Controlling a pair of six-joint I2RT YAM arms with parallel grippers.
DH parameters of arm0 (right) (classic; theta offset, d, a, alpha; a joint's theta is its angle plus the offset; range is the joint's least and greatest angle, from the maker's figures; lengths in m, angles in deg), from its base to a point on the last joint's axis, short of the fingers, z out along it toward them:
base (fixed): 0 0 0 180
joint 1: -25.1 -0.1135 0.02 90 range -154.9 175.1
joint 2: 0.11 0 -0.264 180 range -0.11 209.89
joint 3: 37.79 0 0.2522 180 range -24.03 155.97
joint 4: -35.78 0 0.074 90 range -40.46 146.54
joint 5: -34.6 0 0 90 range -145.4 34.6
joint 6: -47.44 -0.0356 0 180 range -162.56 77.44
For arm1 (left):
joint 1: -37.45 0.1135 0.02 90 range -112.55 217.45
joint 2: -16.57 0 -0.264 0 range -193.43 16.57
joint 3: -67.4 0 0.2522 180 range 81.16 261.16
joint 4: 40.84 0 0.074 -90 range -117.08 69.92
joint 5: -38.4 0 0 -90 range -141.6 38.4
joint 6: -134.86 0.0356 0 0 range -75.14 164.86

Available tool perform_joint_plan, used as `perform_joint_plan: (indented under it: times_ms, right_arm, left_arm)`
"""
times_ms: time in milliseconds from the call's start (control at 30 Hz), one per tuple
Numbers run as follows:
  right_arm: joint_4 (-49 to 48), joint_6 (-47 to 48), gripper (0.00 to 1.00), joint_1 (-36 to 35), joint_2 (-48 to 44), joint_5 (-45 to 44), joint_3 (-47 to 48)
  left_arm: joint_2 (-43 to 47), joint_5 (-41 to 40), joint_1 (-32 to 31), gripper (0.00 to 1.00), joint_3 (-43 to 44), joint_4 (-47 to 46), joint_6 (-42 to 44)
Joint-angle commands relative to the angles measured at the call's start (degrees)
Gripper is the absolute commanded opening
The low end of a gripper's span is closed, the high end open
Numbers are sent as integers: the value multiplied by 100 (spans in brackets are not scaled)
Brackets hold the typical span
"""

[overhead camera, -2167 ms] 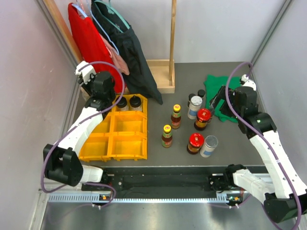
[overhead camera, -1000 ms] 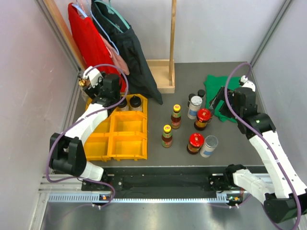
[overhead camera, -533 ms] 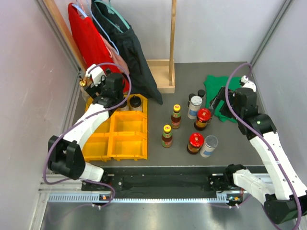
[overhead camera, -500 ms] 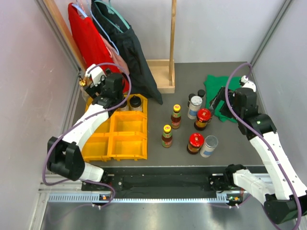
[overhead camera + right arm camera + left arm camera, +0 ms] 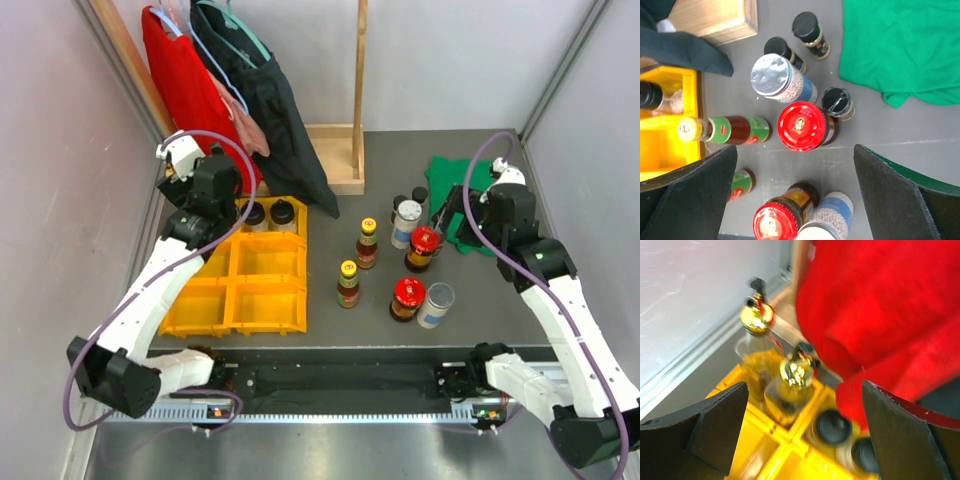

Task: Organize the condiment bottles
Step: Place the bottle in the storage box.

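Observation:
The nearer sauce bottle's cap (image 5: pixel 348 269) stands below, to the right in the top view. My left gripper swings across the tray (image 5: pixel 268 297) and down onto it next.
My left gripper (image 5: pixel 805 412) is open over the back left corner of the yellow tray (image 5: pixel 268 297), holding nothing. Below it two gold-topped bottles (image 5: pixel 796 371) stand in a back compartment, and two black-capped jars (image 5: pixel 282 211) sit in the one beside it. My right gripper (image 5: pixel 796 187) hangs open over the loose group, touching nothing. Under it are a red-lidded jar (image 5: pixel 801 126), a second red-lidded jar (image 5: pixel 774 222), a silver-lidded canister (image 5: pixel 772 75), three small black-capped jars (image 5: pixel 805 26) and a yellow-capped sauce bottle (image 5: pixel 687 129). A second sauce bottle (image 5: pixel 348 282) stands nearer the tray.
A green cloth (image 5: pixel 465 195) lies at the back right, close to the right gripper. A red garment (image 5: pixel 880 305) and a black one (image 5: pixel 270 110) hang from a wooden rack (image 5: pixel 340 170), just behind the tray. Walls close in on both sides.
The left gripper has opened wide and its wrist has swung back to the left over the tray's corner. The right gripper has opened a little more and stayed in place.

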Motion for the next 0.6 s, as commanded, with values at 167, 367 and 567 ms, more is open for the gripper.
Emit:
perform_joint_plan:
  times_ms: [167,367,567]
  right_arm:
    - [-276,305,99,77,2,1028,-191]
    - [-346,191,99,85,64,1397,-428]
    - [-258,261,99,77,-24,1398,-428]
  left_arm:
    - [1021,3822,-23,99,1,764,1032]
    - [1276,6625,-216,99,-569,361,1183]
    - [1154,6245,-1840,99,-1142,-642,1306]
